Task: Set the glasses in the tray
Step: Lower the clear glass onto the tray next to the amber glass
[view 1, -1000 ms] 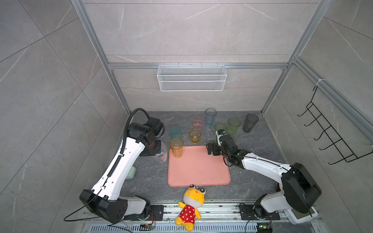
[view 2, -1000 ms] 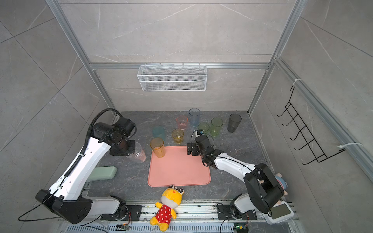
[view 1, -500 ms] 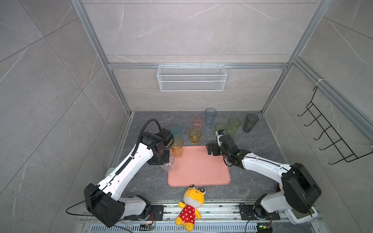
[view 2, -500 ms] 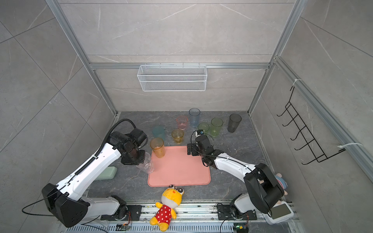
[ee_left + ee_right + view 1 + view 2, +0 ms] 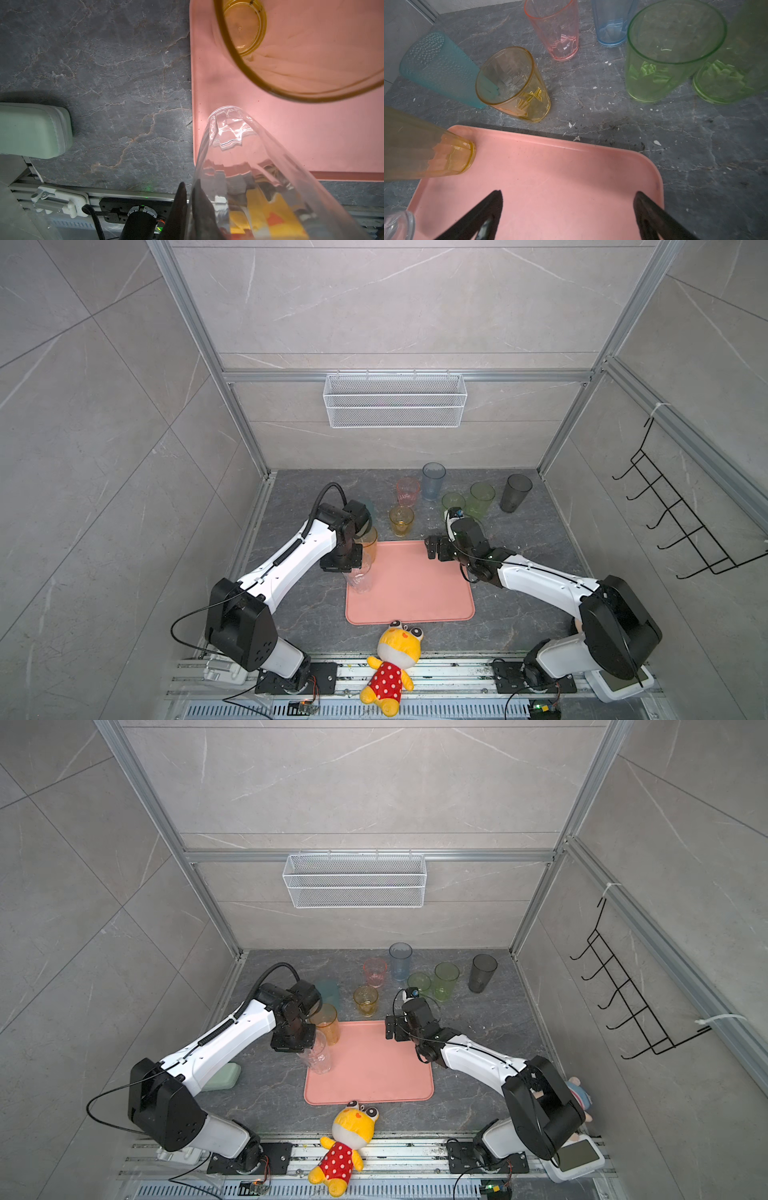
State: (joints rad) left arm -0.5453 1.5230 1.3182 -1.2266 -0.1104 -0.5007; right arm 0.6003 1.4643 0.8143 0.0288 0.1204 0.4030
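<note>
The tray's bare bottom is empty beside the amber glass, so my left gripper will next move farther over the tray, lower and release the clear glass there.
The salmon-pink tray lies mid-table. My left gripper is shut on the wall of a clear glass, which hangs tilted over the tray's left edge. A tall amber glass stands in the tray's far left corner. My right gripper is open and empty above the far right corner. Behind the tray stand yellow, pink, blue, green, smoky grey and teal glasses.
A pale green case lies left of the tray. A yellow plush toy sits at the front edge. A white wire basket hangs on the back wall, and a black hook rack on the right wall.
My left arm has carried the clear glass from the table left of the tray rightward and forward to the tray's left edge. The right arm has not moved.
</note>
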